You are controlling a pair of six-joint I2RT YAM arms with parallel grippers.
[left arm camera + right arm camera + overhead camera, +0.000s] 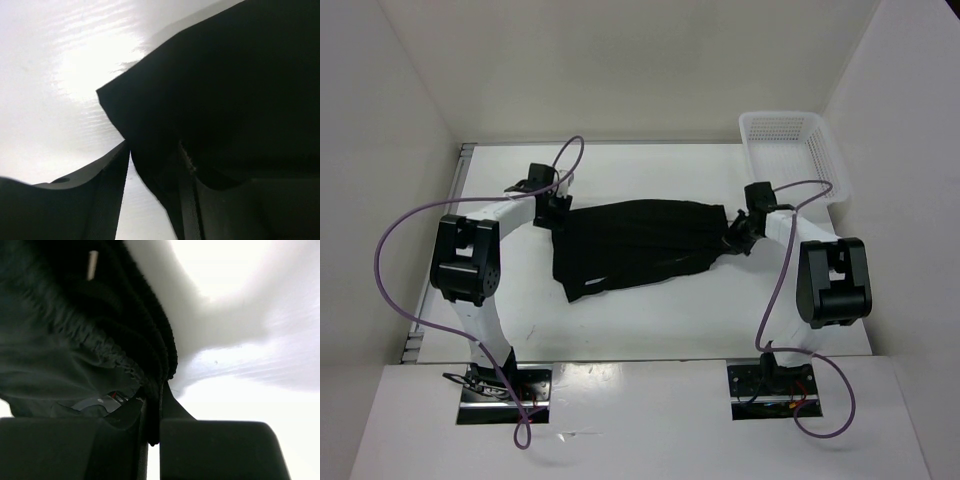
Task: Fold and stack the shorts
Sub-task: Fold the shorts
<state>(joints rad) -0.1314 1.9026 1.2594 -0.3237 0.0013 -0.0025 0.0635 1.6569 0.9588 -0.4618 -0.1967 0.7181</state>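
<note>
The robot should next move its right gripper across the shorts point(640, 245) and release the waistband at their opposite far corner point(572, 220), because that corner lies to the gripper's left in the top view.
The black shorts point(640, 245) lie stretched out across the middle of the white table, with a small white mark near their front left edge. My left gripper point(560, 212) is at their far left corner. In the left wrist view its jaws point(152, 200) stand apart. The fabric's edge point(225, 75) hangs between them against the right finger, and a strip of table shows beside the left finger. My right gripper point(732, 238) is at the shorts' right end. In the right wrist view it point(154, 435) is shut on the gathered waistband point(75, 330).
A white mesh basket point(790, 150) stands at the back right corner of the table. White walls enclose the table on the left, back and right. Purple cables loop from both arms.
</note>
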